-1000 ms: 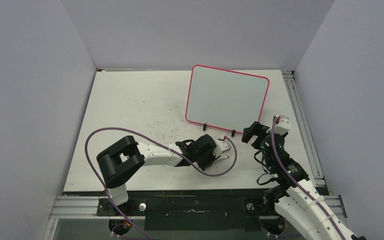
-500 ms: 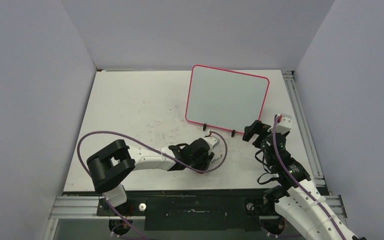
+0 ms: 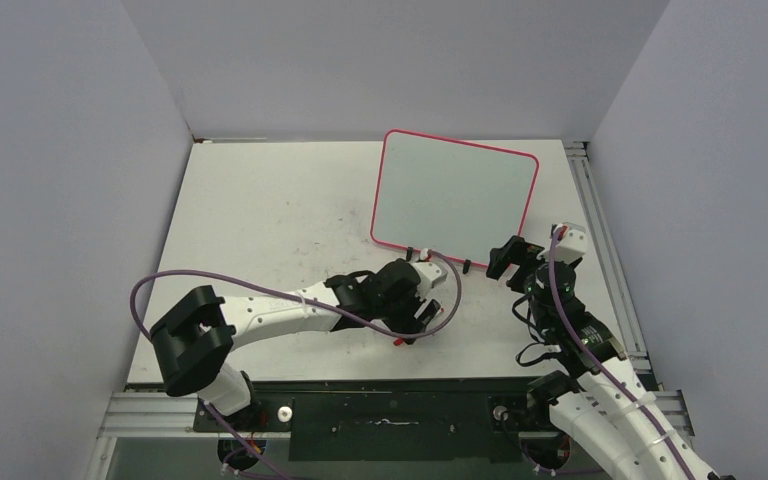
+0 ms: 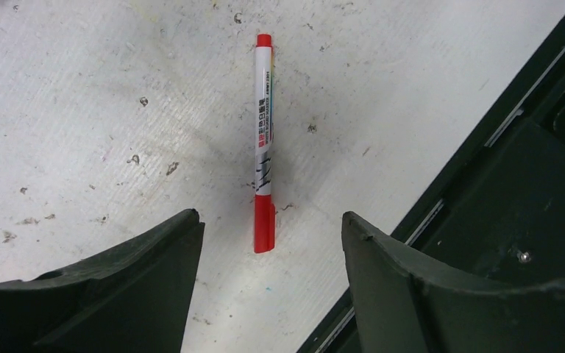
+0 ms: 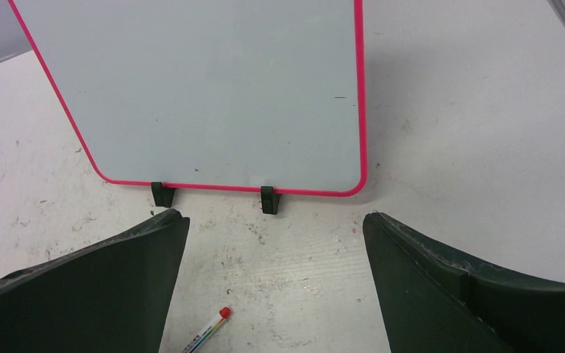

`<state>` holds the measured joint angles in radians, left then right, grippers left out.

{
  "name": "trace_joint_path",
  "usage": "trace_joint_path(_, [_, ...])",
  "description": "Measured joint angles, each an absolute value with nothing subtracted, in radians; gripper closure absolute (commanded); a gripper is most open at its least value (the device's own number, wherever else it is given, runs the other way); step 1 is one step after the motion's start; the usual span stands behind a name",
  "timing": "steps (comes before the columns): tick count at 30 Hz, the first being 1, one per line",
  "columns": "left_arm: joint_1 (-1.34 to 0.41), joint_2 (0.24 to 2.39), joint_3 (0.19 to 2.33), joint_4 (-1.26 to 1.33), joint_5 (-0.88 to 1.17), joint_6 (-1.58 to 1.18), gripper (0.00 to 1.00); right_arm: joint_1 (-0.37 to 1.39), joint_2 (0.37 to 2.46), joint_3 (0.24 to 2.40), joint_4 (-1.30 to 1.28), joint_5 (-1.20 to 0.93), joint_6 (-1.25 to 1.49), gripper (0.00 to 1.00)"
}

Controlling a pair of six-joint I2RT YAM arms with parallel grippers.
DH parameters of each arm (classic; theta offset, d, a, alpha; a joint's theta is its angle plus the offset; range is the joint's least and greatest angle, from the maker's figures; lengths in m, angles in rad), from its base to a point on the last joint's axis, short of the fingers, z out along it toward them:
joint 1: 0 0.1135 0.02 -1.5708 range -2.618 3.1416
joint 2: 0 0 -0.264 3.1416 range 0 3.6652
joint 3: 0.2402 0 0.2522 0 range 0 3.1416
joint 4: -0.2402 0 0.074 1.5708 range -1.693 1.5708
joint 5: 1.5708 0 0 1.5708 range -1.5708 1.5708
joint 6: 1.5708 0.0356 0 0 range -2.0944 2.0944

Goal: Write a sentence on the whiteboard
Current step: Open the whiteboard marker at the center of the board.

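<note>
The robot will next lower its left gripper onto the marker's red cap (image 3: 398, 342) (image 4: 264, 224) and close it there, because the cap is in line with the gap between the open fingers.
The whiteboard (image 3: 455, 195) stands upright at the table's back right, pale with a pink-red rim and two black clip feet; in the right wrist view the whiteboard (image 5: 213, 88) is blank. A red-capped marker (image 4: 264, 140) lies loose on the tabletop just ahead of my left gripper (image 4: 272, 228), which is open with nothing between its fingers. The marker (image 5: 207, 331) also shows in the right wrist view. From above, my left gripper (image 3: 422, 318) hovers near the table's front edge. My right gripper (image 3: 510, 258) is open and empty, close to the whiteboard's near right corner.
The scuffed white tabletop (image 3: 260, 220) carries faint marks. A black rail (image 4: 485, 184) runs along the table's near edge, close to the right of the marker. An aluminium rail (image 3: 600, 220) borders the table's right side. Grey walls enclose the cell.
My left gripper's jaws have opened, and the marker now lies free on the table. The left arm's elbow has swung left. The right arm has barely moved.
</note>
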<state>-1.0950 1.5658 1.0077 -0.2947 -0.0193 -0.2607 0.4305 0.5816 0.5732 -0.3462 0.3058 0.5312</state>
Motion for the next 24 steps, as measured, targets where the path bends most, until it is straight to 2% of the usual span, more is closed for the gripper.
trace_joint_path(4, [-1.087,1.590,1.066,-0.374,0.009,-0.208,0.45,0.430,0.581,0.574,-0.354,0.303,0.532,0.07])
trace_joint_path(9, [-1.077,1.634,1.056,-0.416,0.025,-0.197,0.47,0.430,0.582,0.574,-0.363,0.299,0.532,0.07])
trace_joint_path(12, [-1.074,1.637,1.034,-0.420,0.033,-0.200,0.54,0.430,0.582,0.574,-0.370,0.299,0.532,0.07])
trace_joint_path(24, [-1.086,1.678,1.006,-0.397,0.053,-0.232,0.53,0.426,0.582,0.574,-0.376,0.299,0.534,0.07])
